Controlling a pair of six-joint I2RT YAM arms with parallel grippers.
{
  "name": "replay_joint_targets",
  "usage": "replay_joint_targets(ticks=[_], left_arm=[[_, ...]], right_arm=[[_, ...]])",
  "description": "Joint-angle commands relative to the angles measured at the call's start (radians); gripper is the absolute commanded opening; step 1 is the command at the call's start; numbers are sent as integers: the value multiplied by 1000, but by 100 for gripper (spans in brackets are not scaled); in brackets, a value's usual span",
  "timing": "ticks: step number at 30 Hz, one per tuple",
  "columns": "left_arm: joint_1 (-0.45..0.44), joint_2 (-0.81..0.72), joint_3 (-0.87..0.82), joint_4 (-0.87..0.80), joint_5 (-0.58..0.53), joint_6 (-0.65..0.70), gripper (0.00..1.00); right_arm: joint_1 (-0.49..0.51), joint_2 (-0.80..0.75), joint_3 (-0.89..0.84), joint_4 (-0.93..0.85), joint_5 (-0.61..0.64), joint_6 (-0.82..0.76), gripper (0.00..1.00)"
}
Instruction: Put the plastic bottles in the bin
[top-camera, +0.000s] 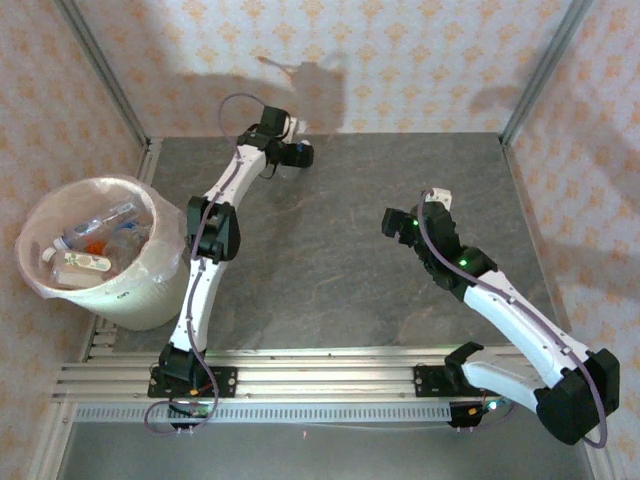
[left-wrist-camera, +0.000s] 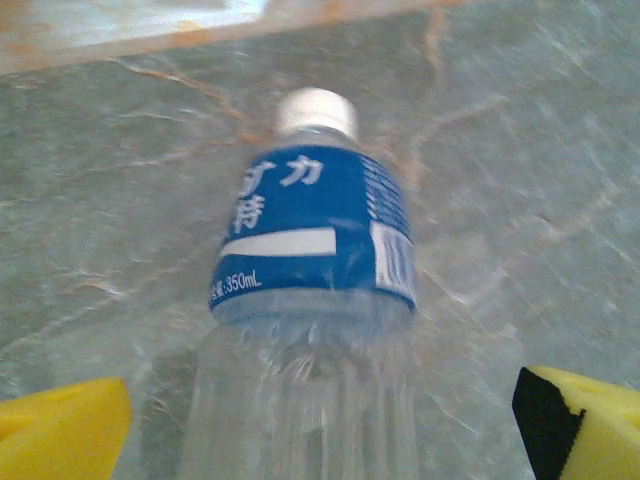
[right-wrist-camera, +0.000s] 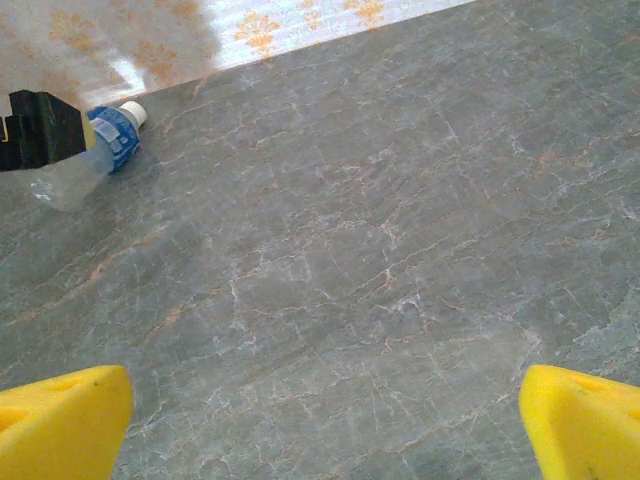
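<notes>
The bottle's clear lower body comes next for my left gripper, which lowers and closes on it.
A clear plastic bottle (left-wrist-camera: 310, 300) with a blue label and a white cap lies on its side on the grey table, cap towards the back wall. My left gripper (left-wrist-camera: 320, 425) is open and straddles the bottle's clear lower body, with a gap between each yellow finger (left-wrist-camera: 60, 425) and the plastic. From above, the left gripper (top-camera: 297, 155) is at the far back of the table over that bottle (top-camera: 284, 168). The right wrist view catches the same bottle (right-wrist-camera: 95, 150) at top left. My right gripper (top-camera: 400, 222) hangs open over bare table, holding nothing. The white bin (top-camera: 150, 295) holds several bottles (top-camera: 100, 230).
The bin stands on the table at its left edge, beside the left arm's base. Patterned walls close in the back and both sides. An aluminium rail (top-camera: 320, 370) runs along the near edge under both arm bases.
</notes>
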Motion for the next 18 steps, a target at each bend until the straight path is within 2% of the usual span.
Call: replay_joint_targets(ticks=[1,4,8,13,18], left_arm=[[-22,-42,-18,-94,-54,101,100],[-47,-13,-9,-98,-189,90,100],[-75,75,97,-150,-275,17,100],[-82,130,125,-141,-306,-111,100],[-77,130,101,-128,-341,-150,97]], right_arm=[[-3,-33,-16,-17,28,19,99],[-4,-42,-20,-19,39,19,99],[-3,-41,-22,-18,47,21,99],[-4,-36,-23,-17,48,23,99],[-3,-33,-25,-19,50,22,99]])
